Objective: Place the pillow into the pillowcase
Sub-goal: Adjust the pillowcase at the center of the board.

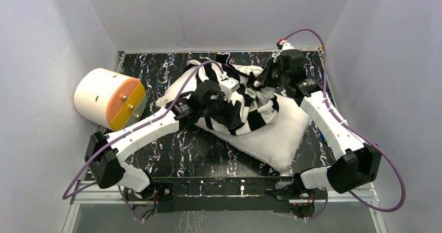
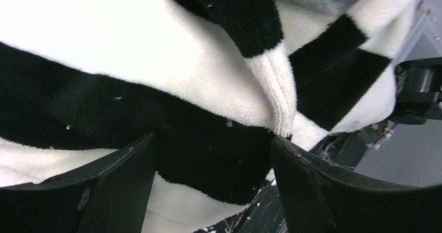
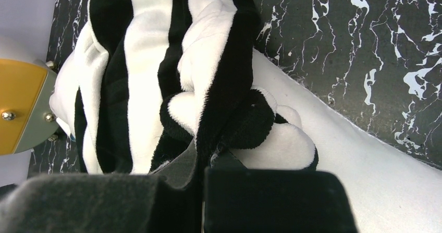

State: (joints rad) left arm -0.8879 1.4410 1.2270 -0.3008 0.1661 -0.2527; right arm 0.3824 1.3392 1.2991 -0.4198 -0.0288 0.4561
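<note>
My right gripper will next pull the fold outward toward the far edge of the table and let go of it there, because the pillowcase [image 1: 255, 110] lies bunched on top of the pillow.
The white pillow [image 1: 271, 134] lies slantwise on the black marbled table. The striped pillowcase [image 1: 255, 110] is bunched over its far half. My left gripper [image 1: 232, 114] is at the near edge of the bunch. In the left wrist view its jaws [image 2: 213, 160] stand apart, with a black stripe of the pillowcase [image 2: 156, 61] between them. My right gripper [image 1: 260, 82] is at the far side of the bunch. In the right wrist view it [image 3: 203, 162] is shut on a fold of the pillowcase [image 3: 146, 87], with the bare pillow [image 3: 375, 165] beside it.
A cream cylinder with an orange face [image 1: 107, 98] lies at the left of the table [image 1: 182, 144] and also shows in the right wrist view [image 3: 21, 108]. Grey walls close in the back and both sides. Purple cables loop over both arms.
</note>
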